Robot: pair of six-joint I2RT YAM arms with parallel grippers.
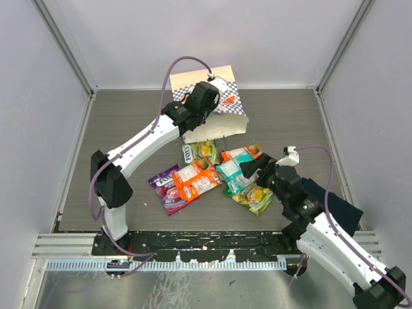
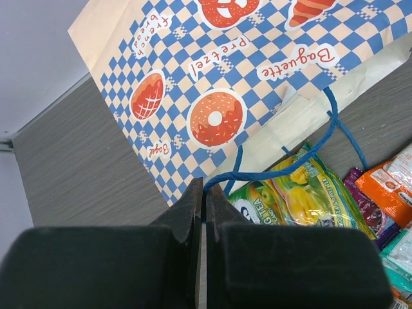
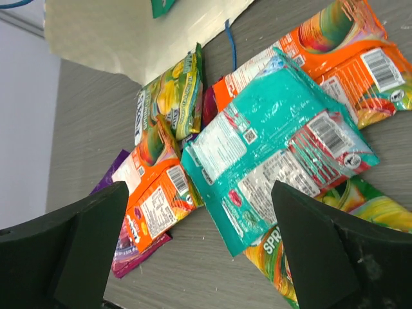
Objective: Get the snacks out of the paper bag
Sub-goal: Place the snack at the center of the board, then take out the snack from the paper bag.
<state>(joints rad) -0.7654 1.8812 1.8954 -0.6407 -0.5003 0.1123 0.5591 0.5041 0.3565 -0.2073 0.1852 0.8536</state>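
The robot's right gripper should next reach outward and to its left in the top view, onto a teal corner that shows inside the bag.
The paper bag lies tipped at the back centre, its checkered side showing in the left wrist view. My left gripper is over it, with its jaws shut on the bag's blue cord handle. Several snacks lie on the table in front of the bag: purple, orange, green-yellow, teal. My right gripper hangs open and empty just above them, over the teal packet and an orange one.
A dark navy folded cloth lies at the right, beside my right arm. Grey walls close in the table on three sides. A metal rail runs along the near edge.
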